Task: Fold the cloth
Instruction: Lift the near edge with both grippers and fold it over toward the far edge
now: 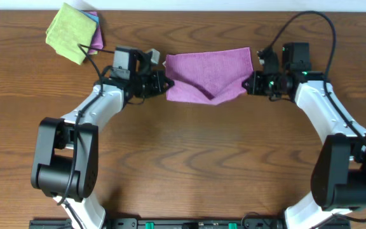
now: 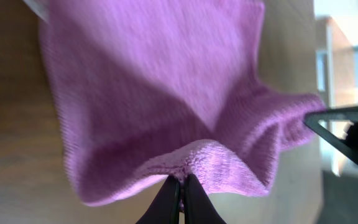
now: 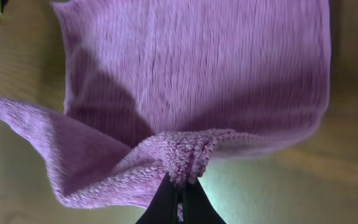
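The cloth's far corner nearest the pile lies outward of my left gripper. My left gripper should move outward, then down, and let go of its pinched corner there.
A purple cloth (image 1: 208, 73) lies on the wooden table at the back centre, its near edge lifted and sagging in a V between my two grippers. My left gripper (image 1: 166, 83) is shut on the cloth's left near corner; the left wrist view shows the jaws (image 2: 182, 185) pinching the cloth (image 2: 166, 81). My right gripper (image 1: 249, 83) is shut on the right near corner; the right wrist view shows its jaws (image 3: 179, 186) clamped on a bunched edge of the cloth (image 3: 197, 68).
A pile of folded cloths, yellow-green (image 1: 68, 32) on top with pink and blue beneath (image 1: 96, 28), sits at the back left. Bare wooden table (image 1: 196, 159) fills the front.
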`<state>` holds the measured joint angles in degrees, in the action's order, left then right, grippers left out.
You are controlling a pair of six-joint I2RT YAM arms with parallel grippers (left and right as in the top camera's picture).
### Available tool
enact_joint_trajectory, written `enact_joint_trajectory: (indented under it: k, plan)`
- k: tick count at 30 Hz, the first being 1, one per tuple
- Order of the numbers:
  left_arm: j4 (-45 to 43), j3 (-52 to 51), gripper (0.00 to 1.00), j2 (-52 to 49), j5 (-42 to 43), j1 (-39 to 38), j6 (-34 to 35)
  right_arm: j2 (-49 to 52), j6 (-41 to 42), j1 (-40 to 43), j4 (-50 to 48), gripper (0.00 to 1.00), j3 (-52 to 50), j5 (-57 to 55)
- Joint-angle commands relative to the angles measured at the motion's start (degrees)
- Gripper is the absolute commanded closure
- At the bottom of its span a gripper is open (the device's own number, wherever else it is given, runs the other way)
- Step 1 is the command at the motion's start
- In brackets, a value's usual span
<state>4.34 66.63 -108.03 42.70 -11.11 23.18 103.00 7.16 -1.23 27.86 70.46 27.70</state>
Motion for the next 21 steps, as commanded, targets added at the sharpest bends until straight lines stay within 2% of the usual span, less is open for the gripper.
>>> enact_joint_trajectory:
  k: [1, 13, 21]
  plan:
    - [-0.15, 1.73, 0.94, -0.61, -3.02, 0.9, -2.05, -0.83, 1.55, -0.28, -2.01, 0.99, 1.11, -4.07]
    - [-4.7, 2.71, 0.95, -2.14, -3.93, 1.03, -1.99, 3.39, 5.49, -0.31, -9.6, 0.99, 1.14, -4.85]
    - [-4.57, 10.95, 0.95, -8.72, -3.5, 1.03, -2.29, 6.69, 6.12, -0.31, -15.76, 0.99, 2.05, -5.14]
